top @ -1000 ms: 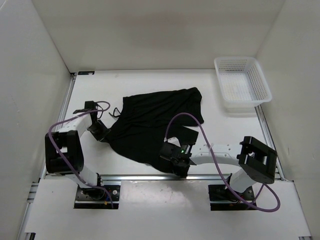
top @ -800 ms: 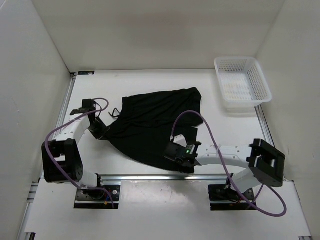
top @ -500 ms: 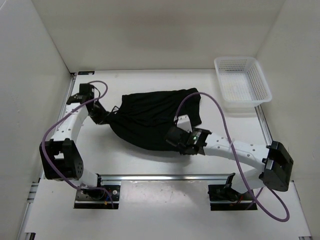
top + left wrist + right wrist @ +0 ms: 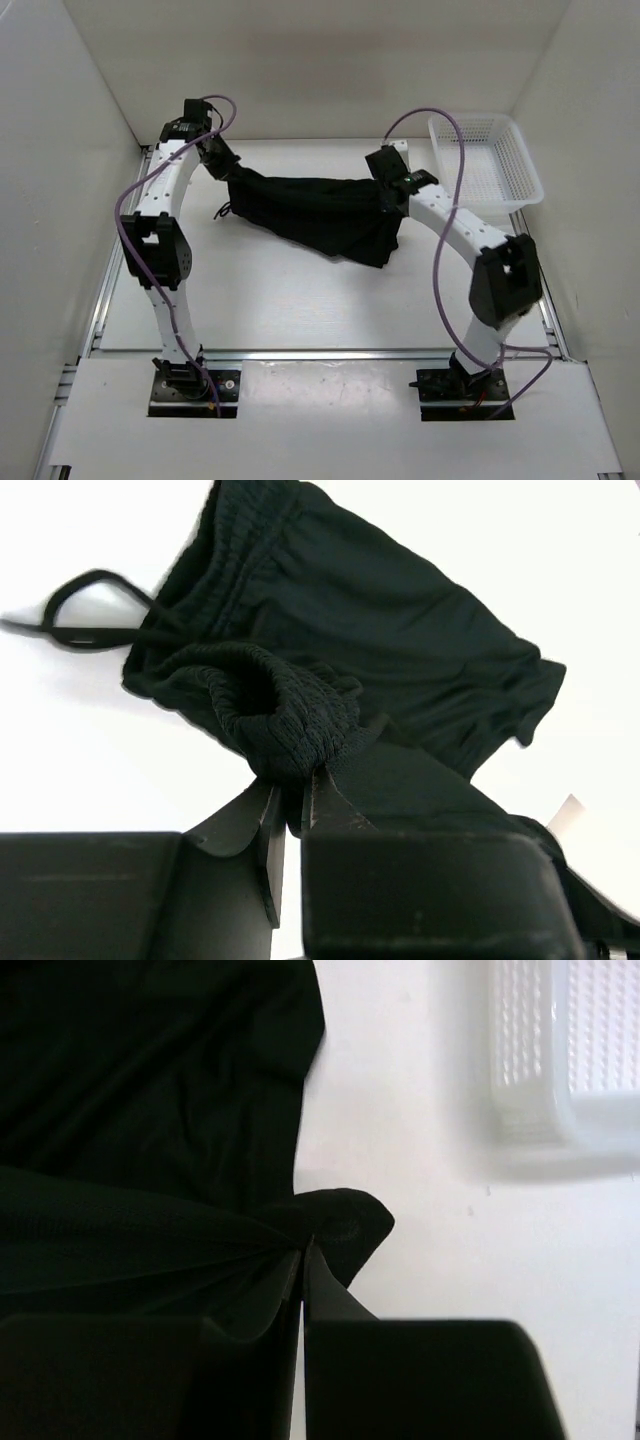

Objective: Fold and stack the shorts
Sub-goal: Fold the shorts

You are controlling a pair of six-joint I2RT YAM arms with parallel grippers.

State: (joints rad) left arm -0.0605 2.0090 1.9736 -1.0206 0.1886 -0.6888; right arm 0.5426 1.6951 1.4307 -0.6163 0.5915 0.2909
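Observation:
The pinched waistband end still hangs above the lower waistband layer, so next I need to lower it onto that layer with my left gripper, moving outward from my base and slightly to the right in the top view.
The black shorts (image 4: 315, 212) hang stretched between my two grippers over the far half of the table, sagging to a low corner on the right. My left gripper (image 4: 226, 170) is shut on the waistband end; in the left wrist view the bunched waistband (image 4: 285, 720) sits pinched between the jaws of the left gripper (image 4: 296, 785), with the drawstring (image 4: 85, 610) trailing on the table. My right gripper (image 4: 386, 196) is shut on the other end; in the right wrist view a fold of the cloth (image 4: 330, 1225) sits clamped at the tips of the right gripper (image 4: 303, 1250).
A white mesh basket (image 4: 483, 168) stands at the far right corner, also in the right wrist view (image 4: 565, 1060). White walls close in the table on the left, back and right. A metal rail (image 4: 320, 354) runs along the near edge.
Both grippers have lifted the shorts from the near middle of the table and carried them far back, staying about as far apart, so the cloth hangs stretched between them.

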